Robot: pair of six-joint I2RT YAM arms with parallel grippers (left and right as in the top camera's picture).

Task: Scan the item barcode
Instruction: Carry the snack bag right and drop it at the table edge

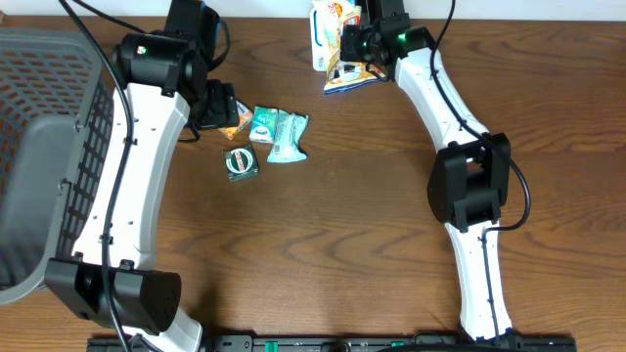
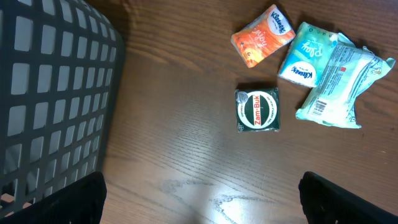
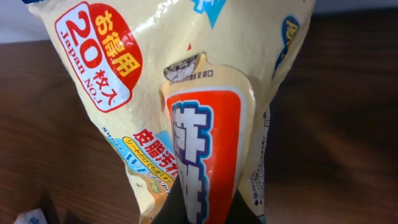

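Observation:
My right gripper will swing to the right in the overhead view next, to empty wood (image 1: 501,82) away from the small items, and will then release the packet.
My right gripper (image 1: 364,46) is at the far edge of the table, shut on a cream packet (image 1: 339,54) with red, blue and orange Japanese print. In the right wrist view the packet (image 3: 186,93) fills the frame, hanging crumpled, with its red-and-white fold pinched in the right gripper (image 3: 205,210) between two dark fingers (image 3: 177,208). No barcode shows on the side I see. My left gripper (image 2: 202,200) hovers open over bare wood, empty, and in the overhead view this left gripper (image 1: 220,106) sits just left of the small items.
A dark mesh basket (image 1: 49,147) stands at the left; its wall (image 2: 50,93) is close to my left fingers. An orange Kleenex pack (image 2: 262,36), a teal tissue pack (image 2: 308,55), a white-green pack with a barcode (image 2: 339,84) and a Zam-Buk tin (image 2: 257,110) lie together.

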